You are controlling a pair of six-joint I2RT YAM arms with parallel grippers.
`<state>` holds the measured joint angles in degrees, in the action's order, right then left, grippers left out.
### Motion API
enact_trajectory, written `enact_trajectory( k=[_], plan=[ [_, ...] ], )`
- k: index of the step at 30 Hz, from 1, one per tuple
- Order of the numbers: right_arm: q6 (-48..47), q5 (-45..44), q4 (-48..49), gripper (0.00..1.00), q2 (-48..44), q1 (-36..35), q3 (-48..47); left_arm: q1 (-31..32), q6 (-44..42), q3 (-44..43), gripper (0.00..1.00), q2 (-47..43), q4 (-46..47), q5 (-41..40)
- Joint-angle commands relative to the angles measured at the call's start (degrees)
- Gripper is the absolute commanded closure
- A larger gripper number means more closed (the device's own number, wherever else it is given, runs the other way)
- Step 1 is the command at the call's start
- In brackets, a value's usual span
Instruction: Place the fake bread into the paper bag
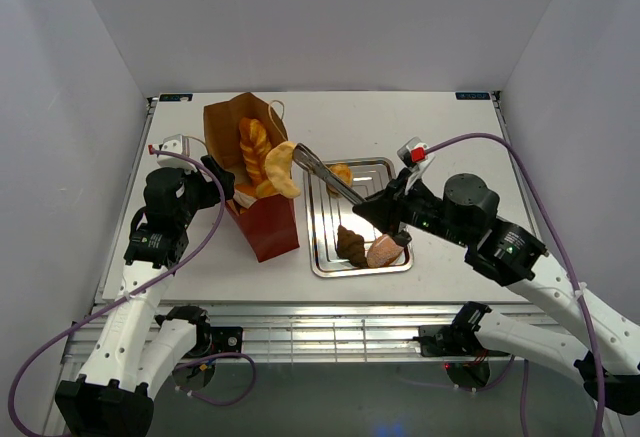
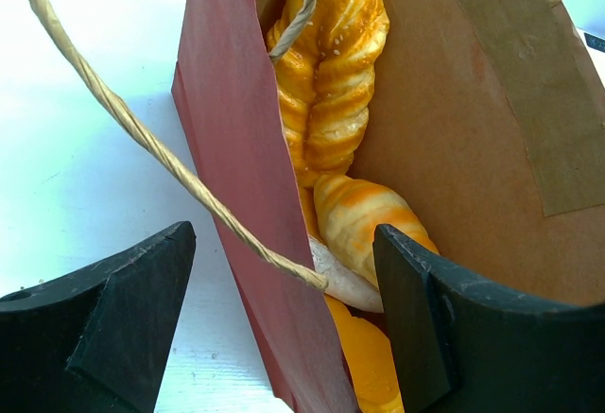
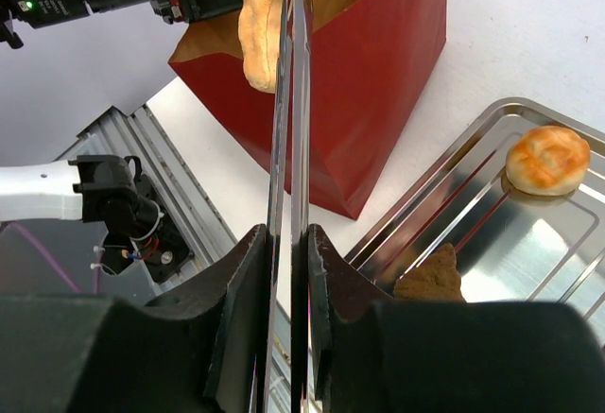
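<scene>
My right gripper is squeezing the tongs that hold the bread, which still overhangs the bag's rim, so it needs to move toward the bag point(image 1: 268, 219) next and lower the bread over the bag's opening.
The red paper bag point(image 1: 268, 219) stands open left of the tray, with a braided golden loaf point(image 1: 252, 147) inside. My left gripper point(image 1: 222, 183) is open, its jaws astride the bag's near wall point(image 2: 236, 148); the loaf point(image 2: 331, 73) and a croissant point(image 2: 369, 219) lie inside. My right gripper point(image 1: 388, 213) is shut on the metal tongs point(image 1: 325, 175), which pinch a pale golden bread point(image 1: 282, 167) over the bag's right rim. In the right wrist view the tongs point(image 3: 288, 101) run up from my gripper point(image 3: 288, 243) to that bread point(image 3: 260, 25) above the bag point(image 3: 378, 82).
The silver tray point(image 1: 398, 189) holds a round roll point(image 1: 341, 172), a dark brown pastry point(image 1: 351, 244) and a pinkish one point(image 1: 384, 251). The bag's cord handle point(image 2: 142, 134) hangs across my left gripper's gap. The roll point(image 3: 548, 160) and brown pastry point(image 3: 430, 276) show by the tray's rim point(image 3: 492, 115).
</scene>
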<state>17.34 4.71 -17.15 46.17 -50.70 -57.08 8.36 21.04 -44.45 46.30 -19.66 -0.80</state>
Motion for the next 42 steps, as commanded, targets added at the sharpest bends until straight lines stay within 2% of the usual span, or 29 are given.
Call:
enact_trajectory(
  k=[1, 15, 23, 34, 42],
  plan=[
    [-1.3, 0.7, 5.7, 0.82, 0.8, 0.0, -3.9, 0.1, 0.0, 0.4, 0.14, -0.3, 0.1, 0.7],
    [-2.0, 0.7, 8.2, 0.82, 4.6, -0.1, -6.7, 0.2, 0.0, 0.3, 0.14, -0.6, 0.1, 0.7],
    [-1.0, 2.1, 10.7, 0.81, 6.6, 0.0, -4.4, 0.2, 0.1, 0.5, 0.14, -0.7, 0.1, 0.7],
    [2.7, 4.4, 15.8, 0.70, 5.5, -0.1, 4.6, 0.1, 0.1, 0.4, 0.14, -0.8, 0.1, 2.5],
    [3.3, 4.7, 16.4, 0.60, 5.2, -0.4, 5.8, 0.2, 0.1, 0.5, 0.14, -0.7, 0.1, 2.5]
  ],
)
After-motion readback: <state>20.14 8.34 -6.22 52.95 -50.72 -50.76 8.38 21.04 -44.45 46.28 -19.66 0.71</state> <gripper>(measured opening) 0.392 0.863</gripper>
